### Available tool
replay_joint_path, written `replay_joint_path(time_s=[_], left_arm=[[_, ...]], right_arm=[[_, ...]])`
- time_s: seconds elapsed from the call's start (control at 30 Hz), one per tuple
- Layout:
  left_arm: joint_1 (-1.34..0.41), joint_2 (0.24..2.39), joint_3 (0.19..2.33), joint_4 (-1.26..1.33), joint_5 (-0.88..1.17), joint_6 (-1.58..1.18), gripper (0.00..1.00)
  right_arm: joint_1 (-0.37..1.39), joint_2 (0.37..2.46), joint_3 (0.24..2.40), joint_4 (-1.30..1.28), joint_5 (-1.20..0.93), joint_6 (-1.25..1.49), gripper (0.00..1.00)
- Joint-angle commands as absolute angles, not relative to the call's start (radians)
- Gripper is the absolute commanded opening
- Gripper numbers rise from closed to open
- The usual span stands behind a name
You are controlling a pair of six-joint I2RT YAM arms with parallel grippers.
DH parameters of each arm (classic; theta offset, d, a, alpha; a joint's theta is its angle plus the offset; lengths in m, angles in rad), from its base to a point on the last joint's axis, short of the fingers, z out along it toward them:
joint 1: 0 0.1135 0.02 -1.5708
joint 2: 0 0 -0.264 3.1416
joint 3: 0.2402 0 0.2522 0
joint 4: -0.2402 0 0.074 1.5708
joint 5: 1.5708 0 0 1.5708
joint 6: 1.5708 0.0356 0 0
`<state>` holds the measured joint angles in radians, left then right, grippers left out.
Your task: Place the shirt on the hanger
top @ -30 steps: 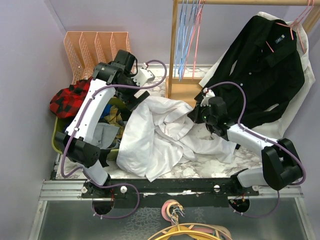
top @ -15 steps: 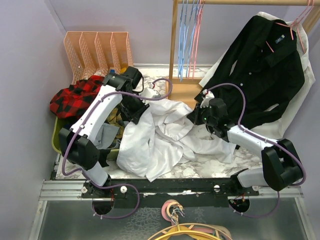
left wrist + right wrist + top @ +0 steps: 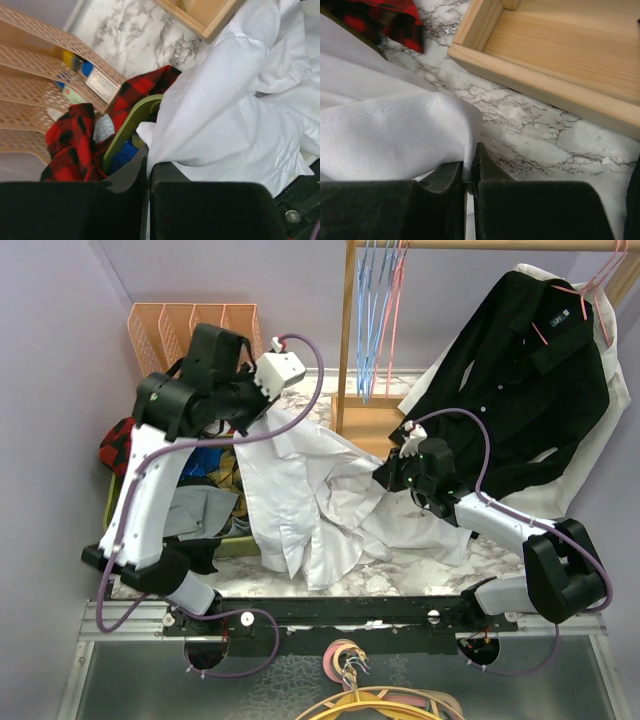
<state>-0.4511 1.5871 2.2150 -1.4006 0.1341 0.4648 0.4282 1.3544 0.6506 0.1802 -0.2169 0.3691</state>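
The crumpled white shirt is to the left of my right gripper in the top view. I need to move my right gripper that way and release the shirt's pinched edge there.
The white shirt (image 3: 310,500) is partly lifted, and the rest lies crumpled on the marble table. My left gripper (image 3: 258,408) is shut on a fold of it (image 3: 225,100), held high over the table's left side; the cloth hangs down from the jaws (image 3: 148,165). My right gripper (image 3: 385,472) is shut on another edge of the shirt (image 3: 385,130), low above the table, with cloth pinched between its fingers (image 3: 472,167). A pink hanger (image 3: 394,310) hangs on the wooden rail beside light-blue ones.
The wooden rack base (image 3: 555,60) lies just beyond the right gripper. A black shirt (image 3: 530,390) hangs at the right. A peach file organizer (image 3: 170,335) stands back left. A green bin (image 3: 131,125) of clothes and the plaid shirt (image 3: 70,135) lie left.
My left gripper went from open to shut on the white shirt and rose up and back, pulling the cloth off the table. The right gripper kept its hold and place.
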Motion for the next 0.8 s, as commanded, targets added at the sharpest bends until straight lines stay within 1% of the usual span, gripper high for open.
replay_joint_path(time_s=[0.0,0.1,0.17,0.23,0.37,0.43,0.5,0.57,0.67,0.73,0.77], left_arm=[[-0.456,1.422,2.159,-1.251,-0.043,0.563,0.00],[-0.447,1.398,1.989,-1.075,-0.393,0.624,0.00],[-0.441,1.406,1.857,-0.967,-0.567,0.688,0.03],[-0.440,1.413,1.727,-0.874,-0.612,0.739,0.09],[-0.440,1.454,1.576,-0.711,-0.551,0.778,0.35],[-0.438,1.510,1.570,-0.666,-0.555,0.770,0.40],[-0.426,1.573,1.578,-0.608,-0.585,0.762,0.42],[-0.407,1.640,1.606,-0.557,-0.623,0.740,0.49],[-0.369,1.766,1.709,-0.570,-0.646,0.666,0.52],[-0.346,1.837,1.799,-0.607,-0.639,0.616,0.61],[-0.336,1.872,1.844,-0.630,-0.629,0.593,0.63]], right_arm=[[0.425,1.360,0.641,0.226,-0.242,0.360,0.01],[0.424,1.371,0.641,0.236,-0.245,0.362,0.01],[0.423,1.382,0.645,0.244,-0.252,0.362,0.01],[0.423,1.393,0.649,0.252,-0.264,0.363,0.01],[0.424,1.406,0.652,0.285,-0.334,0.373,0.01],[0.422,1.410,0.650,0.315,-0.410,0.380,0.01],[0.423,1.421,0.652,0.343,-0.504,0.386,0.01],[0.423,1.435,0.656,0.364,-0.565,0.393,0.01],[0.423,1.462,0.660,0.382,-0.578,0.414,0.01],[0.424,1.486,0.674,0.378,-0.570,0.419,0.01],[0.424,1.501,0.685,0.368,-0.565,0.421,0.01]])
